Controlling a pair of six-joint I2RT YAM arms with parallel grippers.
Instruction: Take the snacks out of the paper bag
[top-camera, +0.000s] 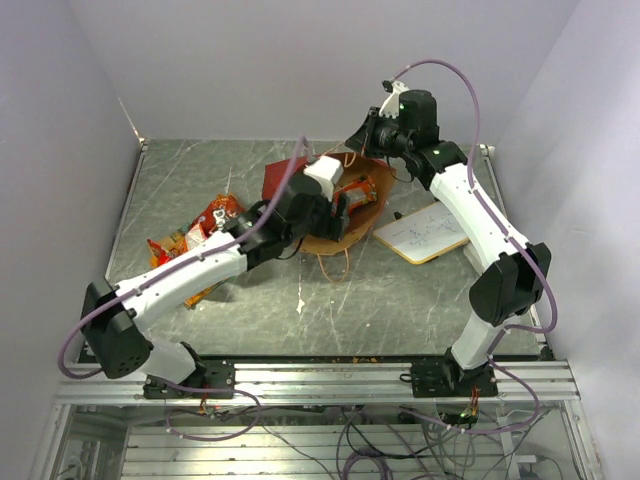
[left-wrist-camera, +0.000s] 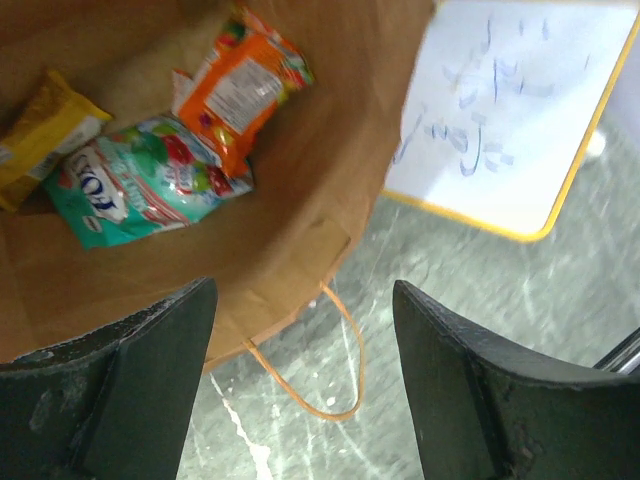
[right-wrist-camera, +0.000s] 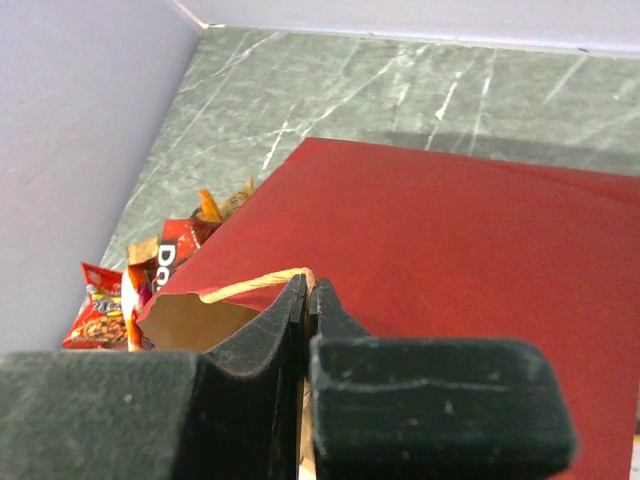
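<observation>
My left gripper should next go down into the bag's opening to close on the orange packet's near end (left-wrist-camera: 234, 145), which lies uncovered on top of the teal-and-white packet (left-wrist-camera: 130, 190).
The paper bag (top-camera: 285, 178) lies on its side mid-table, red outside, brown inside, mouth toward the front. My right gripper (top-camera: 373, 136) is shut on its upper twisted handle (right-wrist-camera: 250, 283) at the rim, holding the mouth up over the red wall (right-wrist-camera: 460, 250). My left gripper (top-camera: 338, 206) is open and empty at the mouth (left-wrist-camera: 305, 385), fingers either side of the lower handle (left-wrist-camera: 335, 395). Inside lie a teal-and-white packet (left-wrist-camera: 130, 190), an orange packet (left-wrist-camera: 240, 85) and a gold packet (left-wrist-camera: 45, 135). Several snacks, a red Doritos bag (right-wrist-camera: 168, 262) among them, lie outside left of the bag (top-camera: 195, 235).
A white board with a yellow frame (top-camera: 422, 232) lies right of the bag's mouth, close to it (left-wrist-camera: 510, 110). Walls close off the table's left, back and right. The left arm's forearm (top-camera: 190, 270) reaches over the loose packets.
</observation>
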